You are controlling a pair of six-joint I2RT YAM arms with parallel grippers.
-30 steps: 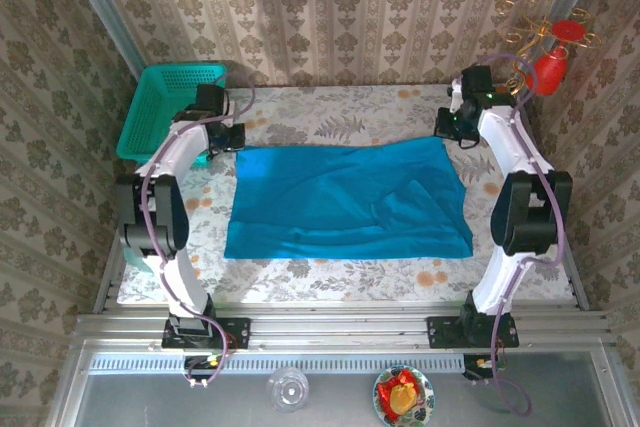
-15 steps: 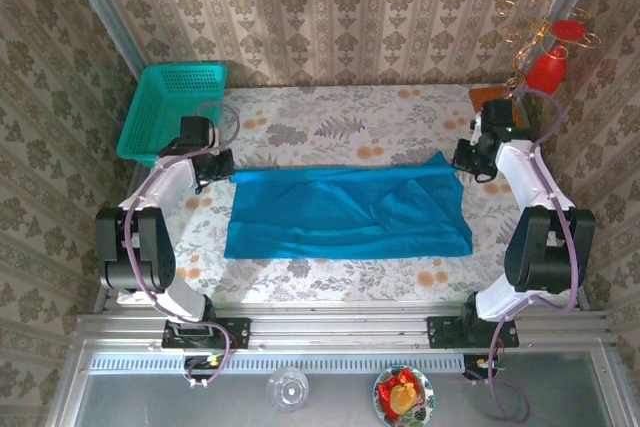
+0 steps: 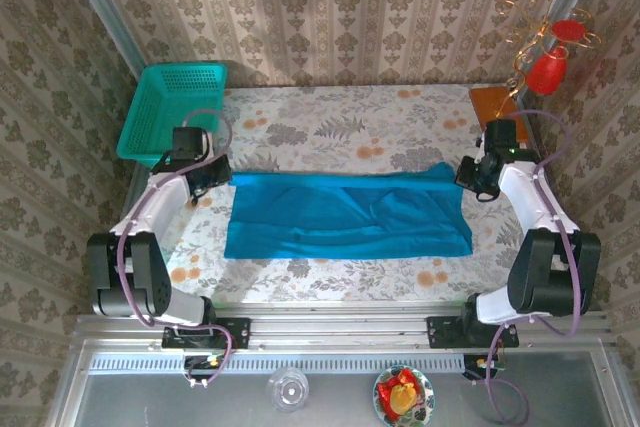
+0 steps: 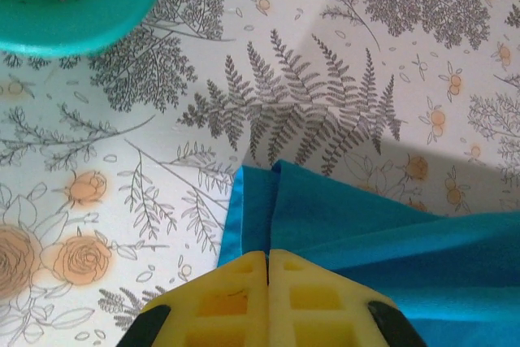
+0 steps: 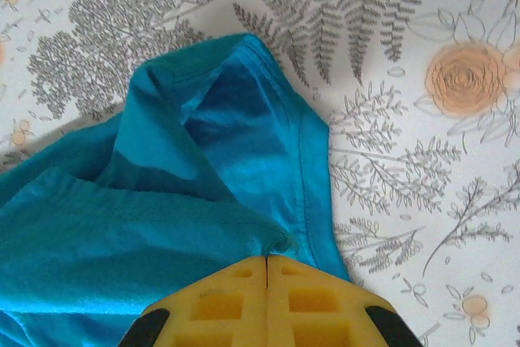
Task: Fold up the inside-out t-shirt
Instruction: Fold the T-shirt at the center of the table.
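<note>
The shirt's side edge [image 3: 238,201] lies spread flat below and back of the fold. My left gripper will next move back and slightly down to release the fold onto it.
The teal-blue inside-out t-shirt [image 3: 350,219] lies spread across the middle of the floral table, its far edge doubled over toward the near side. My left gripper [image 3: 221,175] is at the shirt's far left corner, its yellow fingers shut on a fold of the cloth [image 4: 357,233] that runs out from between the tips [image 4: 267,254]. At the far right corner my right gripper [image 3: 467,179] is shut on a bunched edge of the shirt [image 5: 162,225], just ahead of its tips [image 5: 266,259]. A stitched hem [image 5: 305,168] runs beside that corner.
A turquoise-green mesh basket [image 3: 172,107] stands at the far left corner, and its rim [image 4: 73,18] is close to my left gripper. A brown board [image 3: 492,102] and a red vase [image 3: 550,67] stand at the far right. A glass [image 3: 289,388] and fruit bowl [image 3: 403,393] sit below the rail.
Both grippers have drawn back toward the near side with the shirt's far corners in them. The far edge has folded over, so the shirt now looks narrower front to back.
</note>
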